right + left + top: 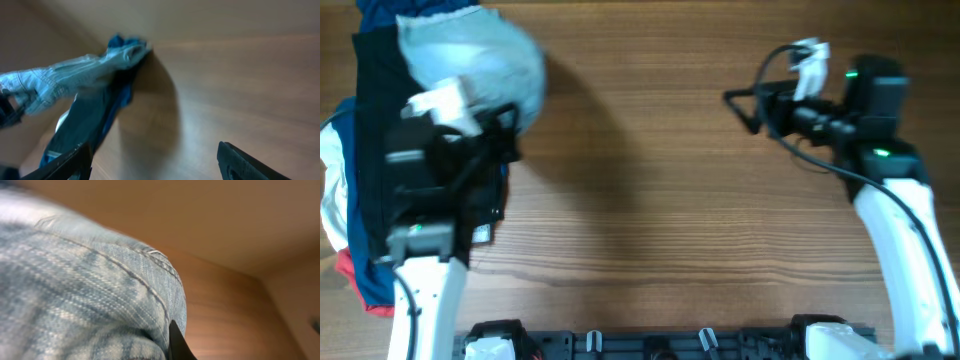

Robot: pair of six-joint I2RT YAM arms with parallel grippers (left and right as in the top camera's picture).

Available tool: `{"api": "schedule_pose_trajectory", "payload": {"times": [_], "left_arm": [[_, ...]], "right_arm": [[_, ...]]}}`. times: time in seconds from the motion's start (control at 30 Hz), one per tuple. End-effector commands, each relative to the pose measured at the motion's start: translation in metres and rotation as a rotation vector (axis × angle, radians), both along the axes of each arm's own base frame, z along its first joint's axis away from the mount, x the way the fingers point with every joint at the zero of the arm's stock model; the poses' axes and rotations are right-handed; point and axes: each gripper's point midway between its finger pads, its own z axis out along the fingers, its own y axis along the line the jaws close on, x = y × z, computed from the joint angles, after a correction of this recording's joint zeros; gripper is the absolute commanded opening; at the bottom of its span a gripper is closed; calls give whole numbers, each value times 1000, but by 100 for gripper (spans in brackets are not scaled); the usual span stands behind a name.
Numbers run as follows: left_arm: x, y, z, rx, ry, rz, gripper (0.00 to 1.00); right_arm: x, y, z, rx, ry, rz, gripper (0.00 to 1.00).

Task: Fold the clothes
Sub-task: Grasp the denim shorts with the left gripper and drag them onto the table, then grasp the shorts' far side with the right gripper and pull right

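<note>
My left gripper moves from beside the black garment toward the table's middle (638,158) next and lowers the shorts there, since that wood is bare of other clothes.
The light blue denim shorts (480,55) hang bunched at the far left, lifted off the table by my left gripper (505,125). In the left wrist view the denim (75,280) fills the left half of the frame, with a stitched seam showing, and presses against one black fingertip of the left gripper (172,345), which is shut on the cloth. My right gripper (740,105) is open and empty above the bare wood at the far right, well away from the shorts. In the right wrist view its open fingers (150,157) frame the table, and the shorts (65,80) are stretched out at the left.
A large black garment (370,100) lies under the left arm at the table's left edge, on navy, white (332,200) and red (370,300) clothes. The dark pile also shows in the right wrist view (85,125). The wooden table (650,200) spans the middle.
</note>
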Motion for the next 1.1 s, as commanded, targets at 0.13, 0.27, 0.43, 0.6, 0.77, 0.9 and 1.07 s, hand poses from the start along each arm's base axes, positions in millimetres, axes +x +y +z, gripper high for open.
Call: {"api": "schedule_pose_trajectory", "payload": {"times": [0.13, 0.27, 0.43, 0.6, 0.77, 0.9, 1.07], "left_arm": [[5, -189, -27, -24, -98, -482, 4], [7, -237, -79, -40, -15, -510, 4], [5, -250, -85, -57, -11, -529, 32], [9, -235, -73, -49, -24, -500, 100], [20, -164, -41, -34, 26, -349, 100], [16, -90, -28, -27, 87, -181, 100], [6, -30, -36, -16, 178, -36, 100]], "right_arm": [[-18, -79, 58, -6, -95, -231, 81], [-27, -100, 51, -25, -69, -276, 81], [-28, -107, 49, -28, -62, -294, 81], [-29, -106, 42, -28, -35, -286, 81], [-34, -100, 33, -90, -43, -232, 82], [-35, -75, 23, -181, -69, -124, 82], [-14, -37, -13, -278, 1, -65, 82]]}}
